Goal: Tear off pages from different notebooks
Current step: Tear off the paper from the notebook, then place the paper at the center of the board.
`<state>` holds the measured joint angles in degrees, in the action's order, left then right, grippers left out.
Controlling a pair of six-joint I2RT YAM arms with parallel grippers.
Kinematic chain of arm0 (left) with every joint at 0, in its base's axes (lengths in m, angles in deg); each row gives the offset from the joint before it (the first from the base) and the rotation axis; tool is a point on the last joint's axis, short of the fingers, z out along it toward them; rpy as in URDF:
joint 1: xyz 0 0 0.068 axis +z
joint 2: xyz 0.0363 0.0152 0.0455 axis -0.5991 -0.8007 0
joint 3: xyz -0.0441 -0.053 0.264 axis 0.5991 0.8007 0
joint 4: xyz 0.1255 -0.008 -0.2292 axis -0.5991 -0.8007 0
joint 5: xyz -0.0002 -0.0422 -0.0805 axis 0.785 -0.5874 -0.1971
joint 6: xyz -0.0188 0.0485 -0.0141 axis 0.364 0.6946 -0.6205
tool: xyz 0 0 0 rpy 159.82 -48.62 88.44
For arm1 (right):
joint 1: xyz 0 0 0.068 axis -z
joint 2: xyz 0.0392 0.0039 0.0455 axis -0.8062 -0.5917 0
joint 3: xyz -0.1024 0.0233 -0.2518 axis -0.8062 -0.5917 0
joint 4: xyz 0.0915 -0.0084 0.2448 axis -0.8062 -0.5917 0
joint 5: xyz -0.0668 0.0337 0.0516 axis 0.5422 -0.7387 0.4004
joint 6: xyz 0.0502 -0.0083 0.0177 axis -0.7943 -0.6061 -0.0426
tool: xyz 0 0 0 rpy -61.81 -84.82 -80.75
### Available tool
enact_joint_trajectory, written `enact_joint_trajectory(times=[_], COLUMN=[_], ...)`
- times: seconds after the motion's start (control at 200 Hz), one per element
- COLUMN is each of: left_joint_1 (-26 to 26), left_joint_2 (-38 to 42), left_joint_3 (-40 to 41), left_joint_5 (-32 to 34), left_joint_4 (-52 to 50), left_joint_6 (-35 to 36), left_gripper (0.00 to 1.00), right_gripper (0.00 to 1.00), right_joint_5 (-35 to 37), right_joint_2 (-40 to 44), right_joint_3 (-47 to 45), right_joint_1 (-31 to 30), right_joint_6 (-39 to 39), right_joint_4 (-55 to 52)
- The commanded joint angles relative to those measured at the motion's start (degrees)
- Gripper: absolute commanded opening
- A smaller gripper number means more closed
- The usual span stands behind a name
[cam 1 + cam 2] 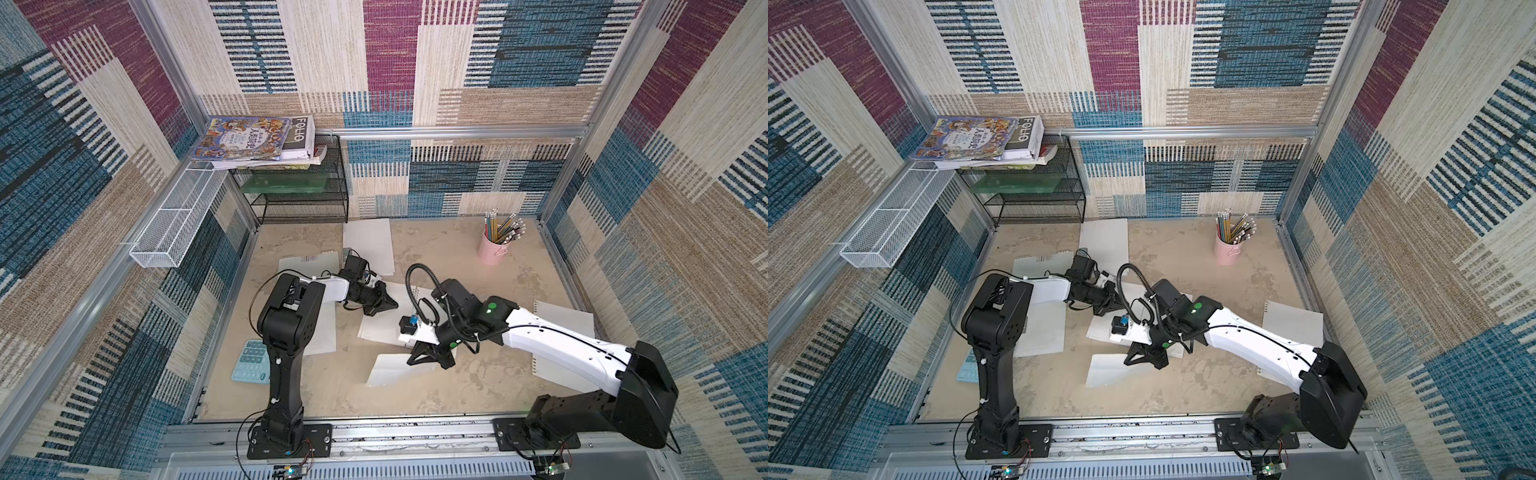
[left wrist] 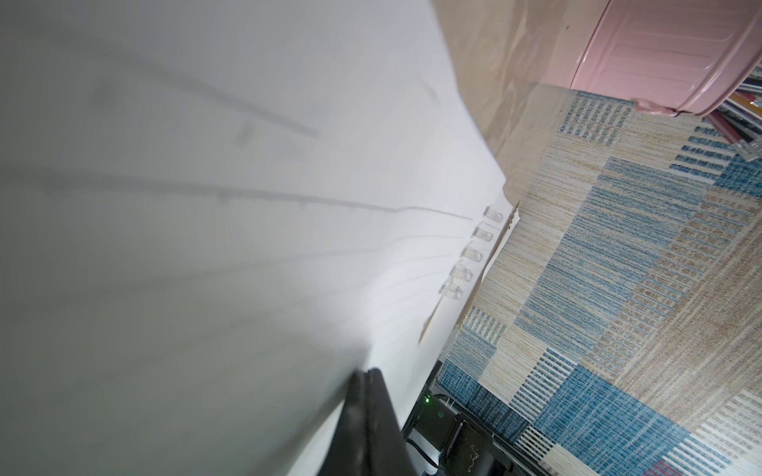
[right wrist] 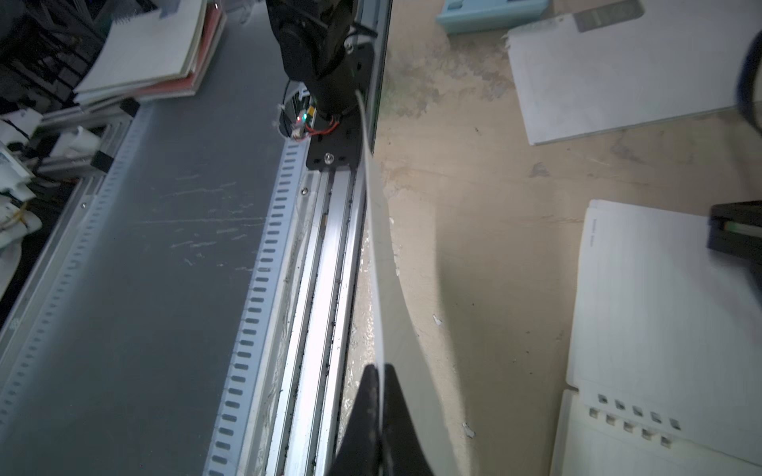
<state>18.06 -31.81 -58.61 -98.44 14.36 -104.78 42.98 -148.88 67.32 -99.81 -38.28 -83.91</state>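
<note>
The page in my right gripper swings to the far end of a holed white sheet (image 1: 553, 310) next for release, as that end lies outward, clear of the open notebook.
An open notebook (image 1: 380, 326) lies mid-table, its white leaf and row of binding holes (image 2: 470, 255) filling the left wrist view. My left gripper (image 1: 392, 306) is shut, with its tips down on that notebook's left page. My right gripper (image 1: 412, 360) is shut on a loose white page (image 1: 388, 370), which the right wrist view shows edge-on (image 3: 381, 268) and curving away. In both top views more notebooks lie at the back left (image 1: 307, 262), under the left arm (image 1: 322, 336) and at the right (image 1: 1293, 322). Another page (image 1: 370, 243) lies at the back.
A pink cup of pencils (image 1: 494, 249) stands at the back right. A light-blue calculator (image 1: 249, 361) lies front left. A black mesh shelf (image 1: 301, 195) with books on top and a white mesh basket (image 1: 174, 224) fill the back-left corner. The metal rail (image 3: 321, 268) runs along the front.
</note>
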Motion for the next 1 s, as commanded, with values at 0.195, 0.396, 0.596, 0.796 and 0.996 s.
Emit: enact_joint_trajectory(times=[0.195, 0.396, 0.596, 0.796, 0.996], left_joint_1=[0.6, 0.56, 1.24, 4.24, 7.67], left_joint_2=[0.37, 6.98, 11.52, 15.32, 20.09], left_joint_3=[1.51, 0.85, 1.22, 5.03, 8.81], left_joint_5=[17.12, 16.39, 16.15, 15.85, 19.92], left_joint_4=[-8.41, -8.27, -8.39, -6.65, -9.0], left_joint_6=[-1.04, 0.19, 1.25, 0.78, 1.37], left_gripper=[0.11, 0.36, 0.46, 0.55, 0.62], right_gripper=[0.0, 0.0, 0.0, 0.18, 0.38], right_joint_5=[24.33, 32.7, 39.15, 43.9, 45.43], right_joint_2=[10.09, 5.64, 6.19, 5.13, 6.57], right_joint_3=[-2.19, -5.33, -7.72, -9.57, -9.52], right_joint_1=[25.63, 53.72, 64.57, 70.38, 72.95], right_joint_6=[-34.17, -46.21, -46.28, -45.08, -44.62], right_joint_4=[7.12, -3.27, -4.12, -4.56, -5.49])
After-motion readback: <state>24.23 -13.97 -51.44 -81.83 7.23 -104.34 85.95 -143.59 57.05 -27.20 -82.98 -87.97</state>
